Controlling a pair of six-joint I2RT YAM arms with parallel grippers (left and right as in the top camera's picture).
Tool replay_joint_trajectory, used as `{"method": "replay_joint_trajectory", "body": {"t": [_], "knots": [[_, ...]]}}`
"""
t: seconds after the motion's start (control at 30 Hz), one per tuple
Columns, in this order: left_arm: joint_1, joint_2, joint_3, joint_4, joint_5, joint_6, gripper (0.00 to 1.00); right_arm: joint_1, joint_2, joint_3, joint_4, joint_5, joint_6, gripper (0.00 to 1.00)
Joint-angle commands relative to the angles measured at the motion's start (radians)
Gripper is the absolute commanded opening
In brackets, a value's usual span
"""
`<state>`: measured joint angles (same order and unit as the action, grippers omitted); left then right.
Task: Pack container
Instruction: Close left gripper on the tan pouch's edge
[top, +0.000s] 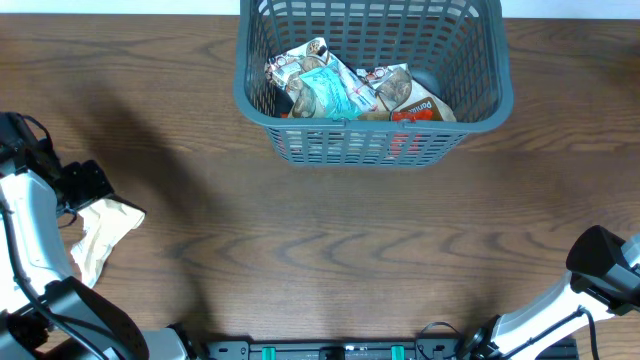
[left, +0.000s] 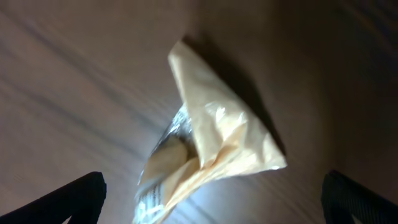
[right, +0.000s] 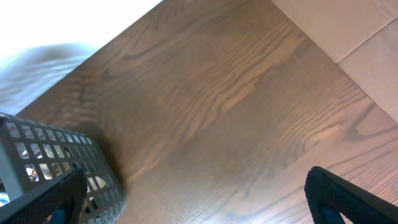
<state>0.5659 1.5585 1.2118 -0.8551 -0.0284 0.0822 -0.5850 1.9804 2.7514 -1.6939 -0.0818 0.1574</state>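
The packet lies below, between my left gripper's spread fingers. I should next lower that gripper around the creased middle of the pale yellow packet (top: 100, 235) (left: 211, 149) and close it.
The grey-blue slotted container (top: 478, 105) stands at the far middle of the table, with several snack packets (top: 330, 88) inside. A pale yellow packet (top: 100, 235) lies on the table at the left. My left gripper (top: 93, 203) hovers just over it, open. In the left wrist view the packet (left: 217, 130) sits between the spread fingers (left: 212, 186), untouched. My right gripper (top: 600, 262) is at the near right edge, open and empty (right: 194, 186). A corner of the container (right: 56, 162) shows in the right wrist view.
The brown wooden table (top: 330, 250) lies between the arms and the container. Its far edge runs just behind the container. Beyond the table's edge, pale floor (right: 348, 25) shows in the right wrist view.
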Motion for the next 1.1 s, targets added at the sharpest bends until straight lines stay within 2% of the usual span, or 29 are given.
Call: {"method": "replay_joint_trajectory", "body": {"t": [0.0,1.07], "knots": [[0.003,0.055,-0.014,0.004,0.045,0.048,0.99,-0.003,0.002,-0.006,-0.002,-0.005,0.014,0.99],[0.003,0.341,-0.014,0.002,0.044,-0.032,0.99,-0.003,0.002,-0.006,-0.002,-0.004,0.014,0.99]]}}
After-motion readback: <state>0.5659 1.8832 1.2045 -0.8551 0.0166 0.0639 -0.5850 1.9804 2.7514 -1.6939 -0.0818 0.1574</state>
